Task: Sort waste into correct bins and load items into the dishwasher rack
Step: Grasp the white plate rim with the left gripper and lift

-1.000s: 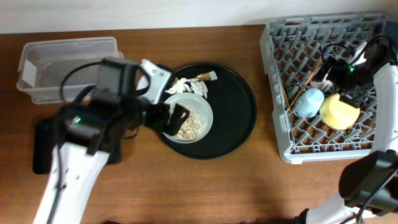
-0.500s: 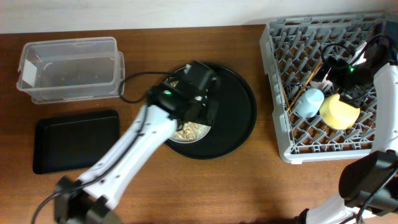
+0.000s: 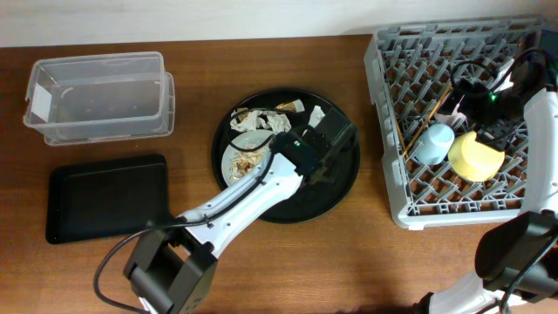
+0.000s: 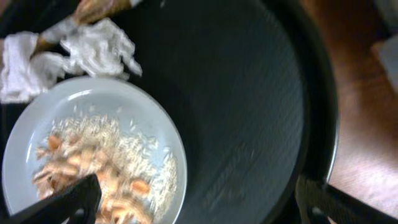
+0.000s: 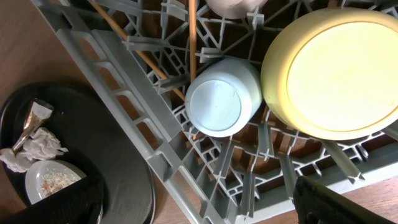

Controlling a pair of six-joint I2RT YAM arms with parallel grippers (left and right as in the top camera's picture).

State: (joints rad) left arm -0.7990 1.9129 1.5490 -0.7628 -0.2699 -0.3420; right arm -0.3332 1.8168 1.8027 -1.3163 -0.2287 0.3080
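Observation:
The bare tray leaves room for one finger, so the left gripper will go down next and then narrow its fingers around the pale plate's rim facing the rack (image 4: 180,152).
The pale plate (image 3: 247,159) with beige food scraps (image 4: 93,177) lies on the left of the large round black tray (image 3: 344,179). Crumpled white tissue (image 3: 255,120) and the gold-brown wrapper (image 3: 290,106) lie behind it. My left gripper (image 3: 330,141) hovers open and empty over the round tray's bare right part, just right of the plate (image 4: 155,124). The grey rack (image 3: 392,187) holds the upturned yellow-green bowl (image 5: 336,68), blue cup (image 5: 217,102), chopsticks (image 5: 191,31) and the partly hidden pink cup (image 5: 233,5). My right gripper (image 3: 478,112) is open and empty above them.
The clear plastic box (image 3: 100,96) stands at the back left, with the flat black tray (image 3: 105,196) in front of it. The left arm stretches across the table from the front left. Bare wood lies between the round tray and the rack.
My left arm has swung from the left side, over the plate, to the right part of the round tray. The right arm has not moved.

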